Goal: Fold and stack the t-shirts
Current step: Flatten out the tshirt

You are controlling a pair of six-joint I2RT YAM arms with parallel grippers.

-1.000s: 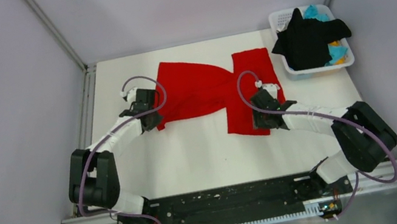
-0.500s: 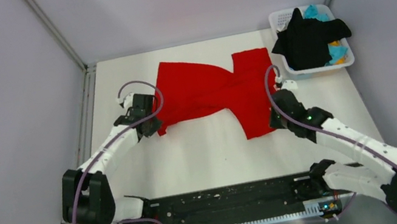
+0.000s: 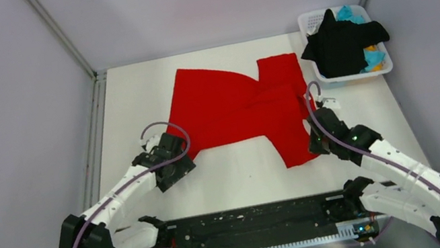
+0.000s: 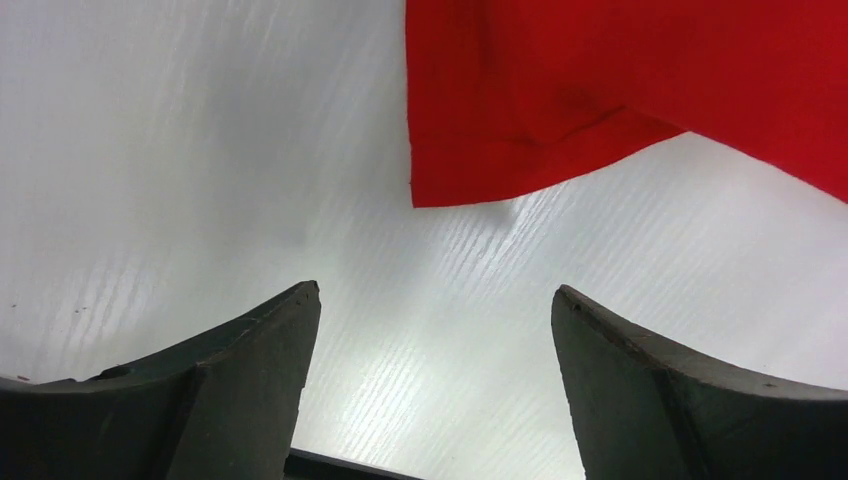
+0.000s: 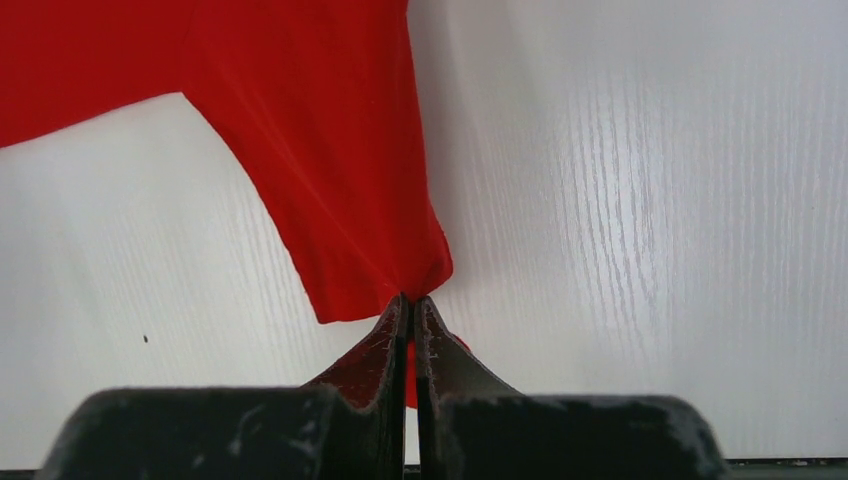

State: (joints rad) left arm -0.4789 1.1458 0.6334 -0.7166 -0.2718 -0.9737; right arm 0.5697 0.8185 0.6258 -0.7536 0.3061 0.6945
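My left gripper is open with only bare table between its fingers, so next it needs to move outward and down onto the red t-shirt's near corner [image 4: 438, 172] and close.
A bright red t-shirt [image 3: 241, 103] lies spread on the white table [image 3: 227, 177]. My left gripper [image 3: 175, 166] is open just in front of the shirt's near left corner [image 4: 470, 180], with only bare table between its fingers [image 4: 260, 370]. My right gripper [image 3: 316, 141] is shut on the shirt's near right corner [image 5: 400, 270], red cloth pinched between its fingertips [image 5: 440, 345]. A black t-shirt [image 3: 341, 44] is heaped in the white basket [image 3: 359, 75] at the back right, with cyan [image 3: 346, 13] and orange [image 3: 370, 48] cloth under it.
The basket stands at the table's far right edge, close to the red shirt's right sleeve. Grey walls enclose the table on three sides. A black rail [image 3: 248, 221] with the arm bases runs along the near edge.
My left gripper has let go of the shirt's left corner and drawn back towards the near edge. My right gripper closed on the right corner and pulled it nearer and to the right.
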